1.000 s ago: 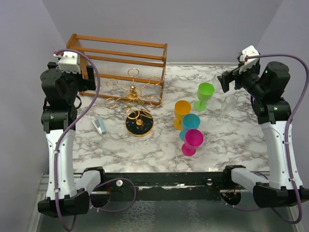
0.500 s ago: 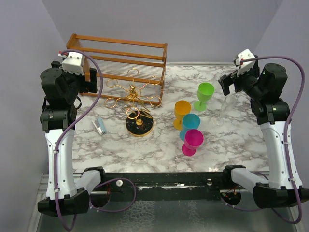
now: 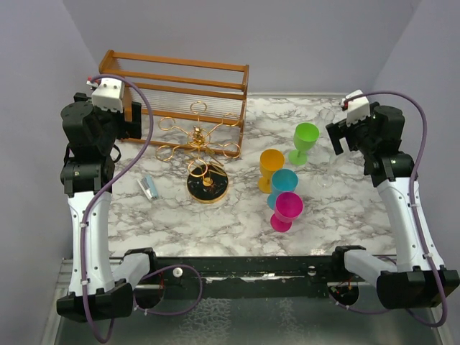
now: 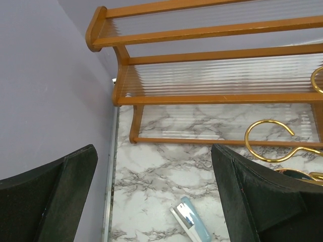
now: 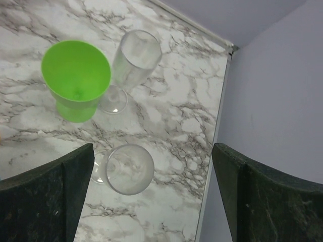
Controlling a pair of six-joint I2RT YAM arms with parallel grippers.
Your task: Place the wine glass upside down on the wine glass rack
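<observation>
My right gripper will move down next until its open fingers are on both sides of the wall-side rim of the wider glass [image 5: 153,167], because that glass stands upright below the gripper.
Two clear wine glasses stand upright at the table's right side: a wider one [image 5: 128,169] [image 3: 335,159] and a narrow tall one [image 5: 135,58] behind it. My right gripper [image 5: 151,196] [image 3: 338,135] is open and empty, hovering above them, with the wider glass under its left finger side. The gold wire wine glass rack [image 3: 198,138] stands on its round black base [image 3: 208,185] left of centre; two gold loops [image 4: 267,136] show in the left wrist view. My left gripper [image 4: 154,201] [image 3: 135,118] is open and empty, high at the back left.
An orange-brown wooden rail frame [image 3: 180,83] [image 4: 212,96] stands at the back left. A green cup [image 3: 305,140] [image 5: 75,80], an orange cup [image 3: 271,164], a teal cup [image 3: 284,183] and a pink cup [image 3: 287,210] cluster mid-right. A small light-blue stapler-like object [image 3: 148,187] [image 4: 191,222] lies left. The right wall is close.
My right arm's wrist has dropped and shifted left, toward the clear glasses. My left gripper shifted slightly to the right. Nothing was grasped.
</observation>
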